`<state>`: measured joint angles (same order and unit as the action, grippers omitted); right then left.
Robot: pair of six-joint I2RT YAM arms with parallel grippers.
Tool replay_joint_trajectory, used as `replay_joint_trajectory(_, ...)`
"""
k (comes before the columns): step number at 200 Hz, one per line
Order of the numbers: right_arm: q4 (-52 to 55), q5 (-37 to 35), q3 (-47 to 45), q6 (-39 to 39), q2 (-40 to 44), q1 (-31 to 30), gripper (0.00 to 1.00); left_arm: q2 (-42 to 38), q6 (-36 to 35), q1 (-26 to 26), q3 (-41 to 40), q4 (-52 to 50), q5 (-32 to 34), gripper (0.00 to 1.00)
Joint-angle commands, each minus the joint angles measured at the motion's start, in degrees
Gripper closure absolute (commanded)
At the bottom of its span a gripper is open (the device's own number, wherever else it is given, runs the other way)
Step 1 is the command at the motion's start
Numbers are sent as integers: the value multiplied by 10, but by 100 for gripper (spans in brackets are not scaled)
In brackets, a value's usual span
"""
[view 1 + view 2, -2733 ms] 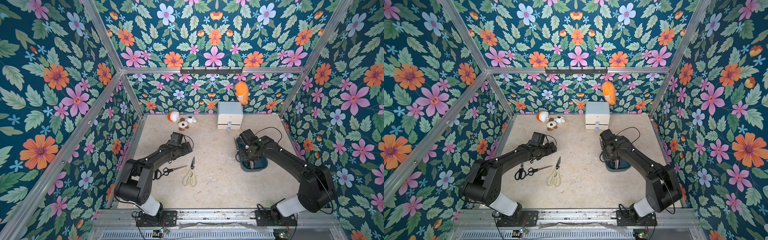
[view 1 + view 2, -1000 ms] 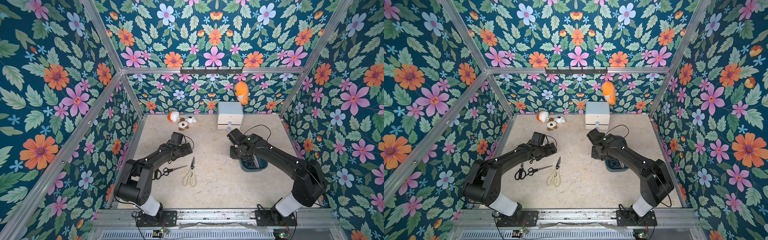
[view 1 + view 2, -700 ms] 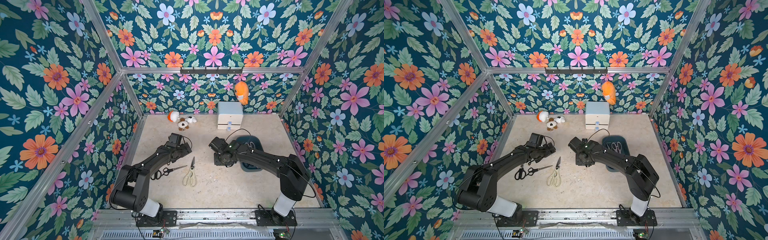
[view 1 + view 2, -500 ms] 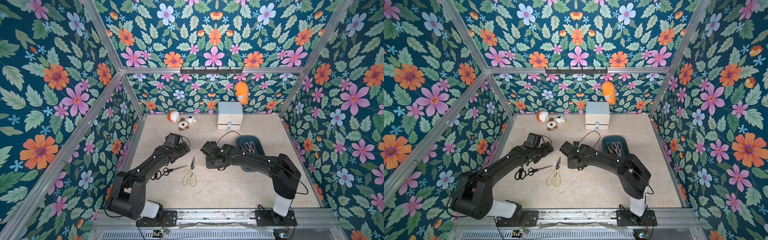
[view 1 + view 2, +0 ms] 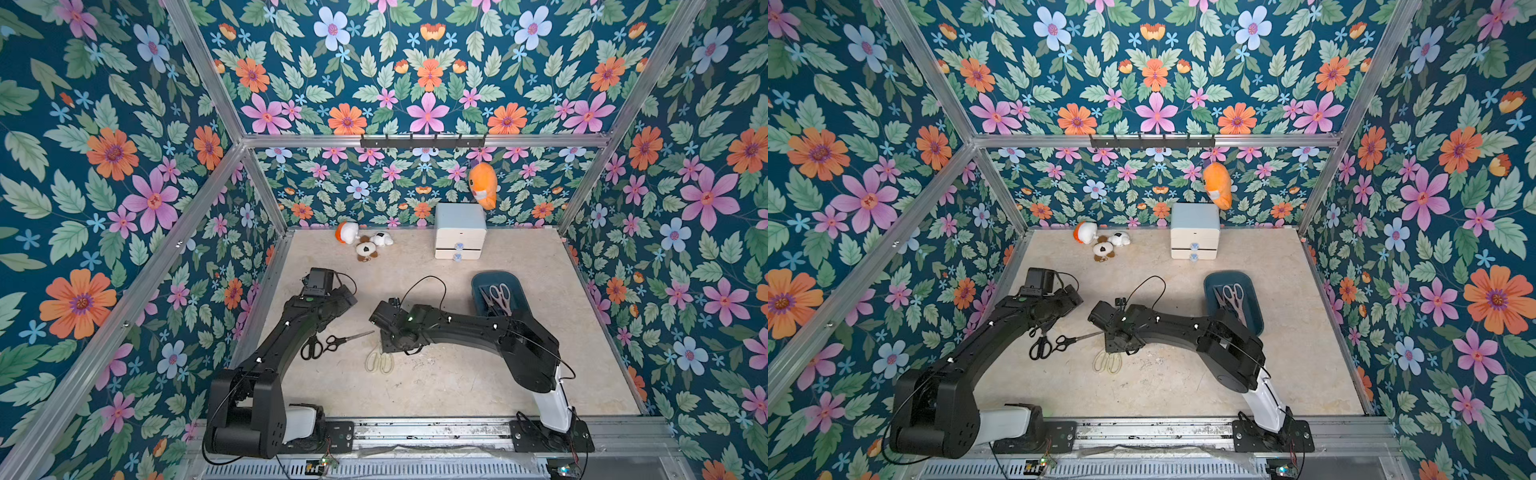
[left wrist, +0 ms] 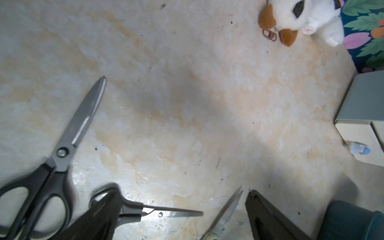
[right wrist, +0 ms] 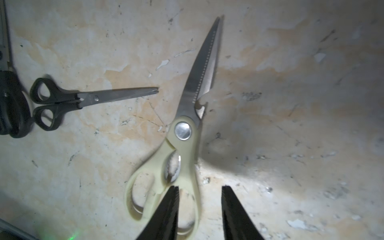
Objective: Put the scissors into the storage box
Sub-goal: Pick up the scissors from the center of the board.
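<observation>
My right gripper should move down and back next, onto the outer rim of the cream handle loop (image 5: 391, 364) (image 7: 197, 208), because that rim of the loop is below it and closer to my base.
Three pairs of scissors lie on the beige floor: a cream-handled kitchen pair (image 7: 182, 133), a small black pair (image 7: 62, 101) and a large black pair (image 6: 52, 166). My right gripper (image 7: 200, 188) hovers over the cream pair (image 5: 379, 360), open, with its fingertips still well above the handle loops. My left gripper (image 6: 182, 192) is wide open above the small black pair (image 6: 172, 214), holding nothing. The dark teal storage box (image 5: 478, 277) sits at the right with several scissors (image 5: 496, 296) inside. In both top views the right wrist hides the cream pair's blades.
A white two-drawer cabinet (image 5: 460, 232) stands against the back wall, plush toys (image 5: 365, 246) lie to its left and an orange plush (image 5: 483, 185) hangs above it. Flowered walls close in three sides. A black cable (image 5: 419, 286) loops up from the right wrist.
My right arm has swung left from over the storage box to the cream-handled scissors, uncovering the box. My left gripper has shifted slightly above the black scissors.
</observation>
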<state>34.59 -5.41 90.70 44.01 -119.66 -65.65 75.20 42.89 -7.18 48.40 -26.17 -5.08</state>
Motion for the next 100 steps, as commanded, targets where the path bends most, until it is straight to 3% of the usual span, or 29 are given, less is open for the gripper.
replay_joint_trajectory(1, 17, -19, 30, 32, -21, -15, 63, 3, -54, 11, 0, -16, -31, 1)
replay_joint_trajectory(48, 103, -50, 91, 56, -55, -47, 64, -10, -57, 21, -25, 0, -54, 1)
replay_joint_trajectory(100, 125, -69, 57, 81, -31, -54, 65, -22, -59, 23, -46, 7, -55, 1)
